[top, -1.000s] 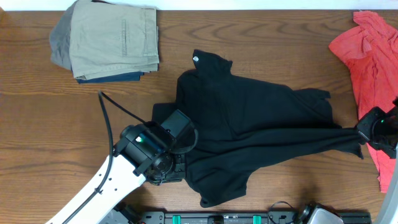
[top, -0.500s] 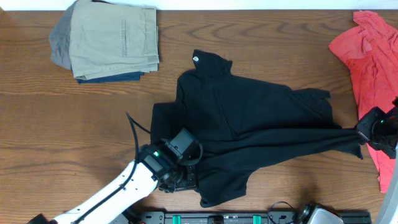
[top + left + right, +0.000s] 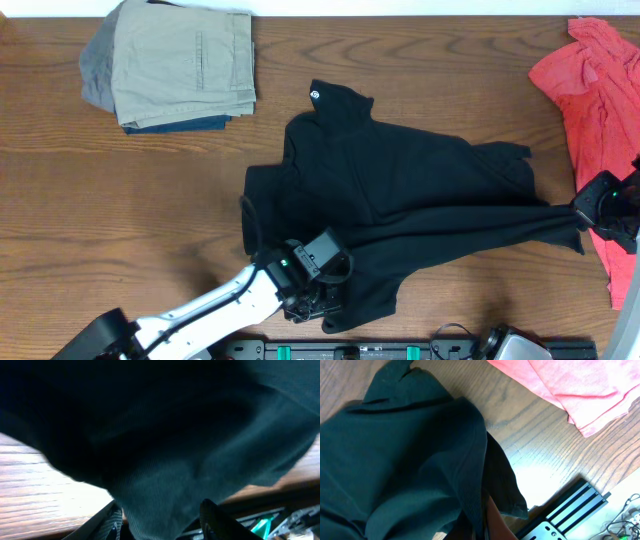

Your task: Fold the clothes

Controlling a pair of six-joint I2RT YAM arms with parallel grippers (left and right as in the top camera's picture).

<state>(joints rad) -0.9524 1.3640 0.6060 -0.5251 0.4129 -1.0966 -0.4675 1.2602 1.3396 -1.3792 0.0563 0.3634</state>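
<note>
The left gripper will next stay low over the shirt's near hem and close its spread fingers on the bunched cloth [image 3: 321, 315], as that cloth already lies between them.
The black shirt [image 3: 400, 190] lies crumpled on the wooden table, with a small white logo [image 3: 315, 95] at its upper left. A long fold is stretched out to the right. My left gripper [image 3: 318, 300] sits at the shirt's lower left hem. In the left wrist view its fingers [image 3: 162, 525] are spread wide, with black cloth [image 3: 175, 435] lying between them. My right gripper [image 3: 585, 215] is at the shirt's far right tip. In the right wrist view it [image 3: 482, 527] is shut on a pinch of the black fabric [image 3: 395, 460].
A coral-red shirt [image 3: 595, 90] lies at the right edge, close to my right gripper, and shows in the right wrist view [image 3: 570, 385]. A folded stack of khaki, grey and navy garments [image 3: 180, 65] sits at the back left. A black rail [image 3: 400, 350] runs along the table's front edge.
My left arm has slid right and toward the front edge, along the shirt's lower left hem. The right gripper and the shirt have not visibly moved.
</note>
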